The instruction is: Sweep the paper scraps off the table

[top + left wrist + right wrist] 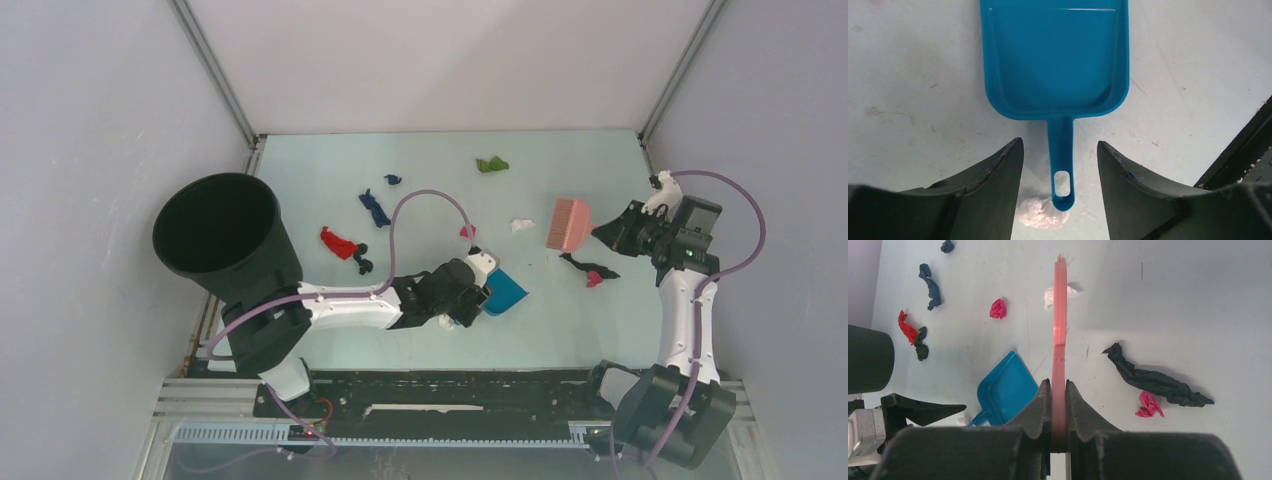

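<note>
My left gripper moves down next and closes around the holed end [1062,182], since the handle of the blue dustpan [1055,55] lies below my fingertips.
Paper scraps lie scattered on the pale table [560,335]: green [491,164], dark blue [375,208], red [337,242], magenta [467,231], white [521,225] and a long black one [588,266]. My left gripper [1059,145] is open, its fingers standing either side of the blue dustpan's [1055,55] handle without touching it. A whitish scrap [1038,214] lies by the handle's end. My right gripper [1059,385] is shut on the pink brush [1060,305], held edge-on over the table. The black scrap [1153,380] and a magenta one [1148,405] lie to its right.
A tall black bin [220,235] stands at the table's left edge. A black rail [450,390] runs along the near edge by the arm bases. Grey walls close in the back and both sides.
</note>
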Robot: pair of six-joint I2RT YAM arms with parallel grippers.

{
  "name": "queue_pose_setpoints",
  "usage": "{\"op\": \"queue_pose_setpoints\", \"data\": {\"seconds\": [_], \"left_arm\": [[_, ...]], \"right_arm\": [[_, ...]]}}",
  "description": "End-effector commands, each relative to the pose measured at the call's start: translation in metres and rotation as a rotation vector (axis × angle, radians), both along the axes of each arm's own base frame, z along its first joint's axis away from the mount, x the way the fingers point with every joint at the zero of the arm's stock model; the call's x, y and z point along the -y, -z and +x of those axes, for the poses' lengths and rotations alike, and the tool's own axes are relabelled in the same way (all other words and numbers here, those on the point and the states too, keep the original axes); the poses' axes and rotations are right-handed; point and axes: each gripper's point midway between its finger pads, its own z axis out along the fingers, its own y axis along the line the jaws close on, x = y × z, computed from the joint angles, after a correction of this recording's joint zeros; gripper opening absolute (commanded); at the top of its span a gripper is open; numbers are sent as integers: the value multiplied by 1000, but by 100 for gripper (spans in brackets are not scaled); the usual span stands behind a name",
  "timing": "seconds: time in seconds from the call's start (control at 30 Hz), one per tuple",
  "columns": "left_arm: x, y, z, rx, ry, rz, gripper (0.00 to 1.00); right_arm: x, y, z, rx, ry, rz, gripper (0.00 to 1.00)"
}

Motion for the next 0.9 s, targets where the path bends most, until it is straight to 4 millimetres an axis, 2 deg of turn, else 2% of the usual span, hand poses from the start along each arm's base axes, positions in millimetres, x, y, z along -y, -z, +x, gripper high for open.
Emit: {"op": "queue_pose_setpoints", "data": {"seconds": [0.0, 0.23, 0.43, 0.67, 0.87], "left_arm": [[16, -8, -3, 14, 4, -65, 63], [4, 8, -15, -8, 13, -10, 63], [-1, 24, -14, -21, -3, 55, 60], [-1, 27, -16, -32, 10, 59, 54], [-4, 18, -15, -7, 19, 70, 34]], "right_arm": [[2, -6, 5, 33, -20, -11, 0], [3, -4, 6, 32, -30, -23, 0], [3, -4, 6, 29, -30, -26, 0], [4, -4, 6, 32, -29, -27, 0], [4, -4, 6, 32, -31, -26, 0]]}}
